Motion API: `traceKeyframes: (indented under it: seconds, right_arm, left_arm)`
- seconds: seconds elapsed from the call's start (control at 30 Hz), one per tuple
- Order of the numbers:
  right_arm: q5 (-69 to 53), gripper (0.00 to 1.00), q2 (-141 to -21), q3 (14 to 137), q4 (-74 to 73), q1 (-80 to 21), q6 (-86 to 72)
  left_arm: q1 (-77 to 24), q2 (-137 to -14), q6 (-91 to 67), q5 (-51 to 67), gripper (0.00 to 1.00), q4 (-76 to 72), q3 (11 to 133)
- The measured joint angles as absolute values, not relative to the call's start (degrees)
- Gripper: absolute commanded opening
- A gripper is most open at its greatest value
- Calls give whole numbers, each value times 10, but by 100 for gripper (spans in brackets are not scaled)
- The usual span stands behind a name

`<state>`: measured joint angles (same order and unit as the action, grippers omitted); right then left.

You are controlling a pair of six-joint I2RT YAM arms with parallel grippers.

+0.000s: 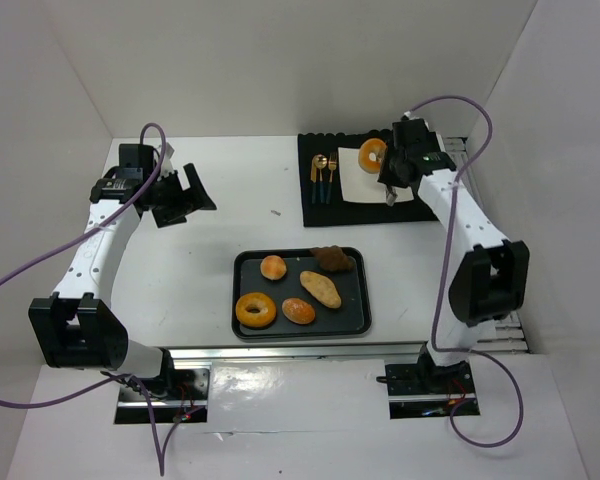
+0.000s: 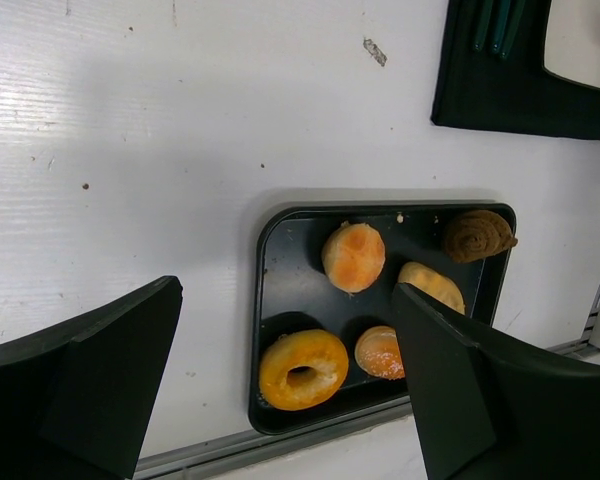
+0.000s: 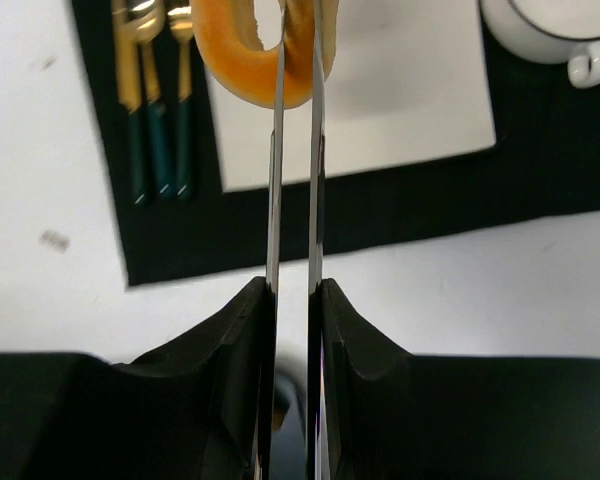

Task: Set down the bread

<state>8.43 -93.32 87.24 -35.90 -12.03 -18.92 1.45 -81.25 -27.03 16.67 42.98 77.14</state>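
Observation:
I will next move my right gripper down onto the white square plate with the tongs (image 3: 277,150) to let go of the ring bread, because the bread is still hanging above that plate.
One golden ring bread (image 1: 372,155) hangs over the white square plate (image 1: 352,186) on the black mat at the back right. It is pinched between the thin metal tongs (image 3: 277,150) that my right gripper (image 1: 388,172) is shut on. In the right wrist view the ring bread (image 3: 242,72) is at the tips of the blades, above my right gripper (image 3: 292,295). The second, larger ring bread (image 1: 256,310) lies at the front left of the black tray (image 1: 352,322); it also shows in the left wrist view (image 2: 302,370). My left gripper (image 1: 185,195) is open and empty, high above the table at the left (image 2: 288,292).
The tray (image 2: 280,270) also holds two round rolls (image 1: 273,267) (image 1: 298,311), an oval roll (image 1: 321,289) and a dark brown pastry (image 1: 333,259). Gold and teal cutlery (image 1: 324,172) lies on the black mat (image 1: 320,215). A white cup (image 3: 550,30) stands beyond the plate (image 3: 400,110).

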Motion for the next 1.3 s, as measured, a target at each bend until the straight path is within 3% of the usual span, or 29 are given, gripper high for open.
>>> traceKeyframes:
  seconds: [0.2,0.47,0.83,0.97,1.1,1.3]
  right_arm:
    - [99,26,-1041,891,-309,-84,-193]
    - [102,55,-1090,915,-299,-72,-197]
    - [109,53,-941,862,-288,-113,-173]
    - [47,53,-843,809,-289,-179,-150]
    - [-39,53,-773,749,-302,-314,-133]
    - [-105,53,-777,709,-374,-514,-130]
  left_arm:
    - [15,-814,-270,166,100,433,771]
    - [15,-820,-270,166,100,433,772]
    - [15,-821,-269,166,100,442,780]
    - [15,-820,-270,165,100,443,780]
    - [15,-819,-271,165,100,445,780]
    - [15,-816,-271,159,100,446,780]
